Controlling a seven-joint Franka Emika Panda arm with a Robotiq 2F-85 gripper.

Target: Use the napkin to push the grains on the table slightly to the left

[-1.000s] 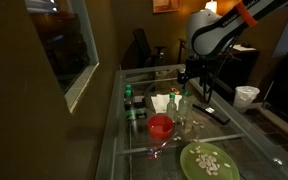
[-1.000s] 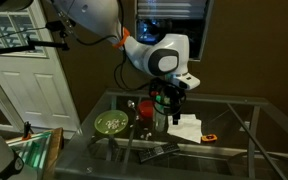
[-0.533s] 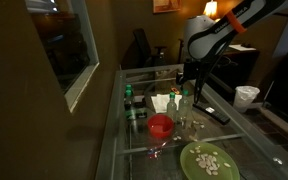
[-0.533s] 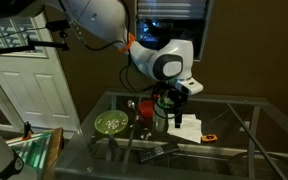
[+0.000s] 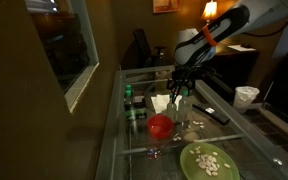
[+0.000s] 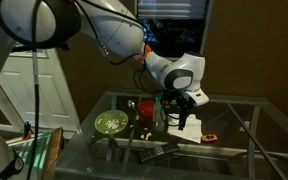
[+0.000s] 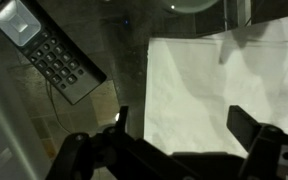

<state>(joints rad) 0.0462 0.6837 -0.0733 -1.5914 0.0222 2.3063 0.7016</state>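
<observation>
My gripper moves down and away from the remote onto the white napkin [image 5: 164, 103] next.
The white napkin [image 7: 219, 85] lies flat on the glass table [image 5: 119, 150] and fills the right half of the wrist view. It also shows in both exterior views [image 5: 161, 101] [image 6: 188, 128]. My gripper [image 7: 184, 125] is open, with a dark finger on each side, and hangs just above the napkin's near part. It is empty. In both exterior views the gripper [image 5: 178, 90] [image 6: 179, 110] points down over the napkin. I cannot make out the grains; they are too small in these frames.
A black remote [image 7: 49, 52] lies beside the napkin. A red bowl [image 5: 160, 125] and a green plate with pale pieces [image 5: 208, 160] stand nearer the camera. A white wastebasket [image 5: 247, 95] is off to the side. Small bottles [image 5: 131, 100] stand near the table edge.
The arm has swung over and come down, bringing the open gripper from beside the napkin to right above it. Nothing on the table has moved.
</observation>
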